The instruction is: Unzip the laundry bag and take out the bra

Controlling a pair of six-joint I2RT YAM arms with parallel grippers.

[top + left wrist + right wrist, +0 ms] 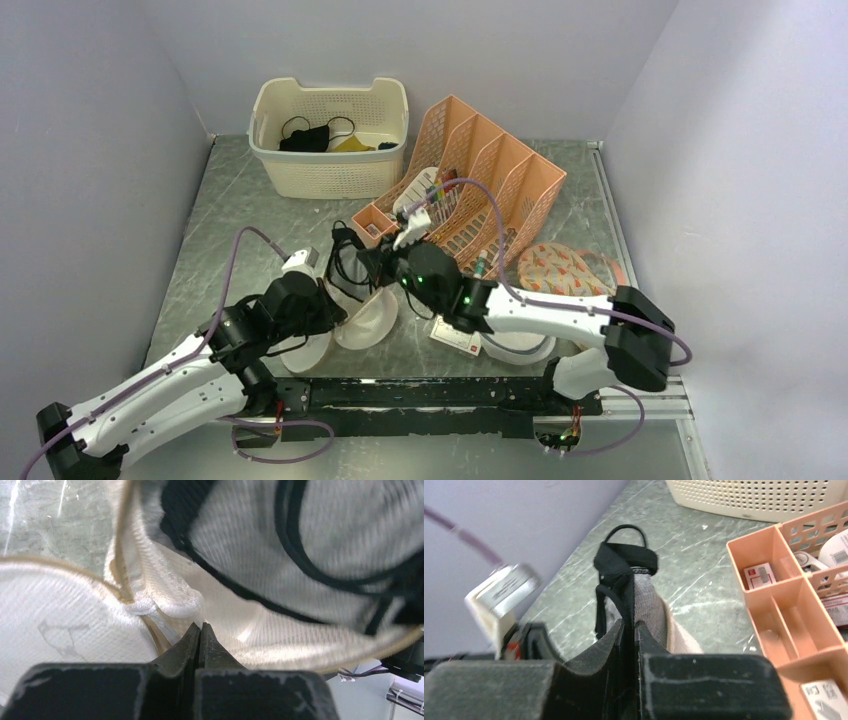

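Note:
My right gripper should lift the bra [346, 262] out of the laundry bag, move it outward over the cream basket [352, 140] and let it go, because black cloth is already inside the basket.
The laundry bag [368, 322] is white mesh with tan trim and lies open in front of the arms. My left gripper [332, 306] is shut on its mesh wall near the tan rim; the left wrist view shows the jaws [201, 626] pinched on the white fabric [60, 615]. My right gripper [386, 266] is shut on the bra [346, 262], a light grey garment with thin black straps, and holds it just above the bag. In the right wrist view the bra [625, 562] rises from the gripper [630, 625]. Its black straps [300, 555] cross the mesh in the left wrist view.
A cream basket [330, 140] at the back holds a black mask-like cloth [305, 135]. An orange file organiser [475, 185] stands behind the right gripper, also showing in the right wrist view [784, 605]. A patterned cloth [565, 270] and a white disc with grey-blue rim [518, 347] lie right.

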